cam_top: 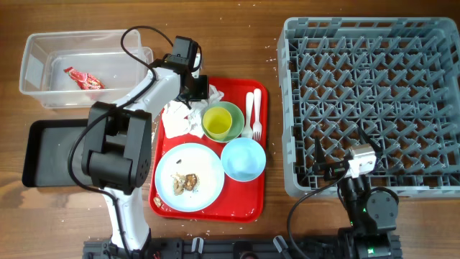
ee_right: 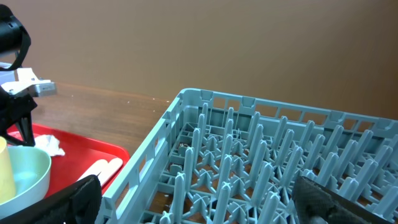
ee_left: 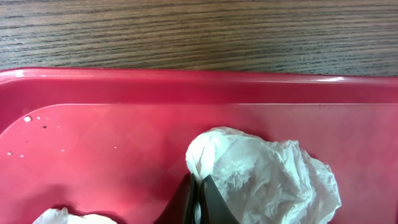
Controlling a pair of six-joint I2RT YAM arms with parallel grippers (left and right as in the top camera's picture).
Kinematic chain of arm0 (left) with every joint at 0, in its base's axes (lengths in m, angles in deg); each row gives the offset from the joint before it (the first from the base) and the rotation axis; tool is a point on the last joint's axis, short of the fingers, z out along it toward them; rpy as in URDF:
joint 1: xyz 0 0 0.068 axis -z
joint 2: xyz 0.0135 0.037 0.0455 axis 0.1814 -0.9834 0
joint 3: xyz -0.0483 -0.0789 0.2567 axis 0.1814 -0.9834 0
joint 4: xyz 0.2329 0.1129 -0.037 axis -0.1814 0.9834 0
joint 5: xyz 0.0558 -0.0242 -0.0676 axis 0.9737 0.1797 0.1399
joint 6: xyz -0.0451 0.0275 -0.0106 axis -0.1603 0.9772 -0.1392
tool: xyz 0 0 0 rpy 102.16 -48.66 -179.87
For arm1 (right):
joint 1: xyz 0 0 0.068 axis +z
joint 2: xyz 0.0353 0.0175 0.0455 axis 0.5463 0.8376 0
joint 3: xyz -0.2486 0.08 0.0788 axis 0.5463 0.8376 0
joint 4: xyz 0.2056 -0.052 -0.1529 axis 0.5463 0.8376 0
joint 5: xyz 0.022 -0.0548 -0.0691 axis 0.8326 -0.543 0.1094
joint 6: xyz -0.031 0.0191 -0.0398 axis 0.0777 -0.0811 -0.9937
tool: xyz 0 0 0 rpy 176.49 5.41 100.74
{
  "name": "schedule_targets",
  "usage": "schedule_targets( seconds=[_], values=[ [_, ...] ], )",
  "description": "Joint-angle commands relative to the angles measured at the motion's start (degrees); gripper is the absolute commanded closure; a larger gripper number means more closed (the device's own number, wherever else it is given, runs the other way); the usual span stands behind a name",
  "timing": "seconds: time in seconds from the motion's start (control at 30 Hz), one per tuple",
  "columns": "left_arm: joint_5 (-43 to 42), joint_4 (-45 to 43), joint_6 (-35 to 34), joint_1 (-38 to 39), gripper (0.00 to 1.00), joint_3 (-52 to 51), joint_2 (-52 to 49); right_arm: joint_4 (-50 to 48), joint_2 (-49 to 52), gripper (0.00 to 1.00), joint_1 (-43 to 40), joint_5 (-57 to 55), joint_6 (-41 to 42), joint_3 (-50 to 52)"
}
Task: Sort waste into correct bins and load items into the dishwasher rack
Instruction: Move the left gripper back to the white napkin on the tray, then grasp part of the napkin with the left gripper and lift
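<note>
I will lift the crumpled white napkin with my left gripper over the clear tub (cam_top: 36,54) next, because the wrapper already lies in that tub.
My left gripper (cam_top: 203,90) is at the back of the red tray, shut on a crumpled white napkin (cam_top: 214,92); in the left wrist view its closed fingertips (ee_left: 198,186) pinch the napkin's (ee_left: 267,180) left edge. One more napkin (cam_top: 180,119) lies beside it. The red-and-white wrapper (cam_top: 85,79) lies in the clear tub (cam_top: 36,54). The black tray (cam_top: 50,151) is at the left. The white plate (cam_top: 205,188) holds food scraps (cam_top: 188,180). Blue bowl (cam_top: 243,159), green bowl (cam_top: 231,113) with the yellow cup (cam_top: 217,122), fork and spoon (cam_top: 253,114) are on the tray. My right gripper (cam_top: 345,162) is open and empty over the rack's (cam_top: 374,101) front left corner.
The red serving tray (cam_top: 248,205) sits between the black tray and the rack. In the right wrist view the rack's pegs (ee_right: 249,155) lie between my open fingers (ee_right: 199,205), with the green bowl (ee_right: 25,174) and cutlery (ee_right: 106,168) at the left.
</note>
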Motion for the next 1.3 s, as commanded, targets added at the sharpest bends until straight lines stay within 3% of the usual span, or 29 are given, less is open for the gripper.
schedule_targets(
  seconds=[0.0, 0.13, 0.27, 0.4, 0.73, 0.9, 1.1, 1.27],
  values=[
    [7.1, -0.39, -4.11, -0.46, 0.96, 0.04, 3.76, -0.15, 0.17, 0.0, -0.28, -0.7, -0.55, 0.04],
    [7.23, -0.42, -5.01, -1.4, 0.96, 0.04, 9.22, -0.15, 0.17, 0.0, -0.28, -0.7, -0.55, 0.04],
    [7.15, -0.39, -11.47, -3.37, 0.96, 0.04, 15.37, -0.15, 0.17, 0.0, -0.28, -0.7, -0.55, 0.04],
    [2.67, -0.07, -12.04, -5.33, 0.96, 0.04, 19.54, -0.15, 0.17, 0.0, -0.28, -0.7, -0.52, 0.04],
    [-2.49, 0.24, -13.49, -5.95, 0.96, 0.04, 20.24, -0.15, 0.17, 0.0, -0.28, -0.7, -0.55, 0.04],
    [-3.78, -4.2, -23.82, -8.09, 0.96, 0.04, 24.35, -0.15, 0.17, 0.0, -0.28, -0.7, -0.52, 0.04],
    [-3.78, -11.08, -30.69, -15.41, 0.96, 0.04, 28.15, -0.15, 0.17, 0.0, -0.28, -0.7, -0.55, 0.04],
    [-0.81, -13.66, -30.97, -24.39, 0.96, 0.04, 27.76, -0.15, 0.17, 0.0, -0.28, -0.7, -0.55, 0.04]
  ],
)
